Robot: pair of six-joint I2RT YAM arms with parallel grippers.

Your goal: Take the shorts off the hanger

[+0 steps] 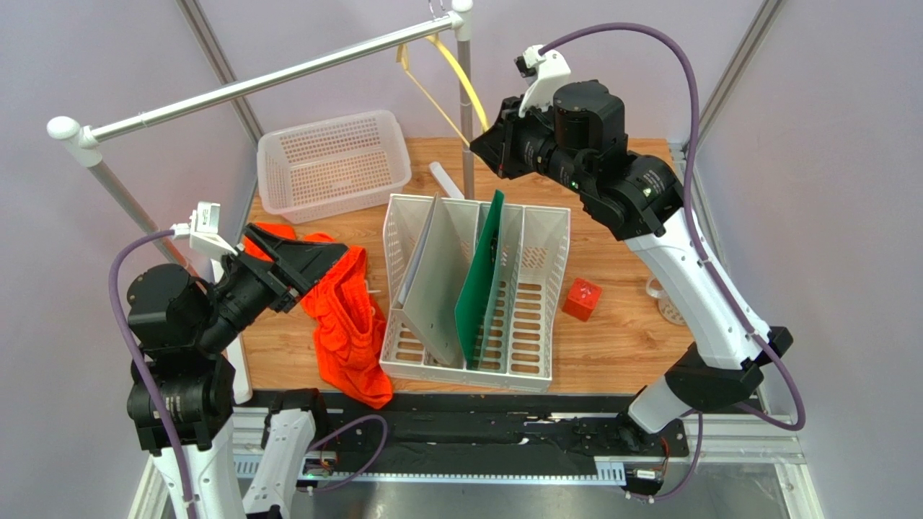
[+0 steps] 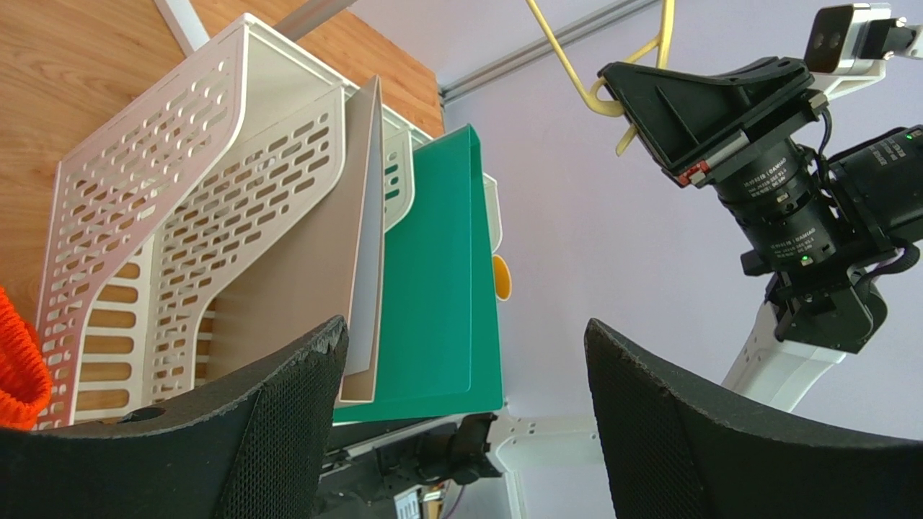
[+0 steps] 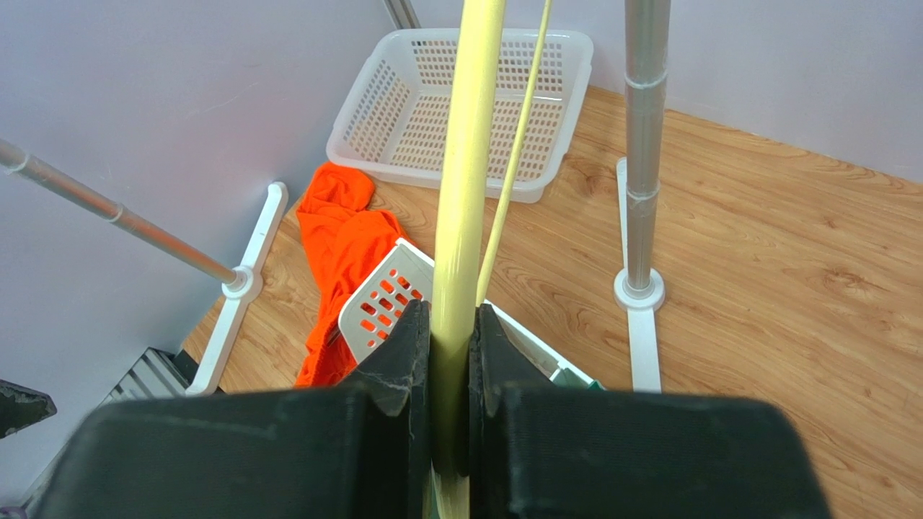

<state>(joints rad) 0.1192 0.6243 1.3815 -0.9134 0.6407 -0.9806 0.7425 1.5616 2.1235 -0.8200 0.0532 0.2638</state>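
My right gripper moves the hanger's arm back toward the green folder next and releases the hanger, as the orange shorts (image 1: 345, 322) already lie off it.
The orange shorts (image 1: 345, 322) lie crumpled on the table left of the white file rack (image 1: 477, 290), off the hanger; they also show in the right wrist view (image 3: 341, 247) and at the left edge of the left wrist view (image 2: 16, 362). The pale-yellow hanger (image 1: 468, 89) hangs from the silver rail (image 1: 271, 78) at the back. My right gripper (image 1: 490, 138) is shut on the hanger's arm (image 3: 468, 184). My left gripper (image 1: 314, 260) is open and empty high above the shorts; its fingers (image 2: 271, 422) frame the rack.
A white mesh basket (image 1: 334, 162) sits at the back left. The rack holds a green folder (image 1: 482, 281) and a grey one. A small red cube (image 1: 583, 300) lies right of the rack. The rail's posts stand at back centre (image 1: 466, 108) and far left.
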